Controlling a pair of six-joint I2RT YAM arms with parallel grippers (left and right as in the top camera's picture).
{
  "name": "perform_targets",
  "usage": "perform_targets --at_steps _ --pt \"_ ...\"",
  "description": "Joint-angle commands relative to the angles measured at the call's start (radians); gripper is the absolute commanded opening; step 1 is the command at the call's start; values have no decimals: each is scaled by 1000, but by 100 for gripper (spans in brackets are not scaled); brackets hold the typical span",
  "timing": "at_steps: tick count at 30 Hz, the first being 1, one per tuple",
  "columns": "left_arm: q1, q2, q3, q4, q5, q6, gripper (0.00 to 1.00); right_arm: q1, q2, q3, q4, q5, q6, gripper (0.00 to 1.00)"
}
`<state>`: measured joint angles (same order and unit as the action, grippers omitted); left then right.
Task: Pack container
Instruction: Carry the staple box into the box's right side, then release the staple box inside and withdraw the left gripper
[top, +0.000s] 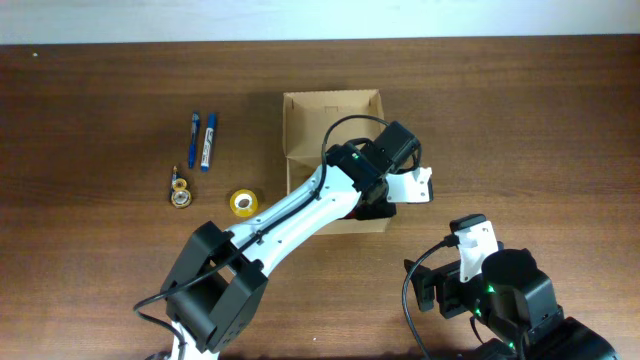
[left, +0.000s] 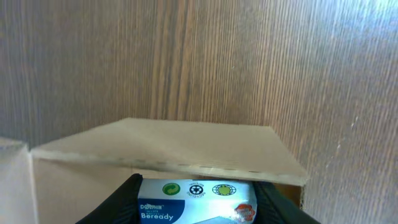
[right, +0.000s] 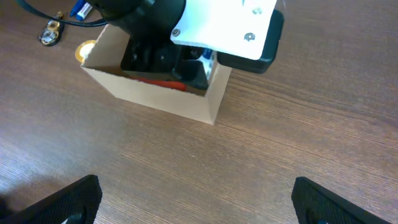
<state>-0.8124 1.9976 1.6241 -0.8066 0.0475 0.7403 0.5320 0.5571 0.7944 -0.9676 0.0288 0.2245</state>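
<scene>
The blue Beready pack is still level with the flap's fold, and the left gripper will next lower it deeper into the open container (top: 330, 105) beside the red thing, then let it go.
The brown cardboard container (top: 330, 105) stands open at the table's middle, its flap lid raised at the far side. My left gripper (top: 372, 203) reaches down into its near right part. In the left wrist view my left gripper (left: 196, 194) is shut on a white and blue pack (left: 199, 202) printed "Beready", just behind the container's wall (left: 168, 146). The right wrist view shows the container (right: 155, 99) with something red (right: 165, 83) inside it. My right gripper (right: 196, 199) is open and empty over bare table, near the front right (top: 470, 262).
Two blue pens (top: 194, 138) (top: 209, 140), a yellow tape roll (top: 241, 203) and a small dark and gold item (top: 180, 190) lie left of the container. The left arm crosses the container's near left corner.
</scene>
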Motion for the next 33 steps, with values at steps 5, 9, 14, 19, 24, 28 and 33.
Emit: perform_targets --at_steps 5,9,14,19,24,28,33 --pt "-3 64 -3 40 54 41 26 5 -6 -2 2 9 -4 99" --pt "-3 78 -3 37 55 40 26 5 -6 -2 2 9 -4 99" --pt "-3 78 -3 25 81 40 25 5 -6 -2 2 9 -4 99" --pt "-3 84 -3 34 139 40 25 5 -6 -2 2 9 -4 99" --pt "-3 99 -3 31 156 30 65 5 -6 -2 2 9 -4 99" --pt "-3 99 -3 28 155 -1 75 5 -6 -2 2 9 -4 99" --pt "-3 87 -3 -19 154 -37 79 5 -6 -2 2 9 -4 99"
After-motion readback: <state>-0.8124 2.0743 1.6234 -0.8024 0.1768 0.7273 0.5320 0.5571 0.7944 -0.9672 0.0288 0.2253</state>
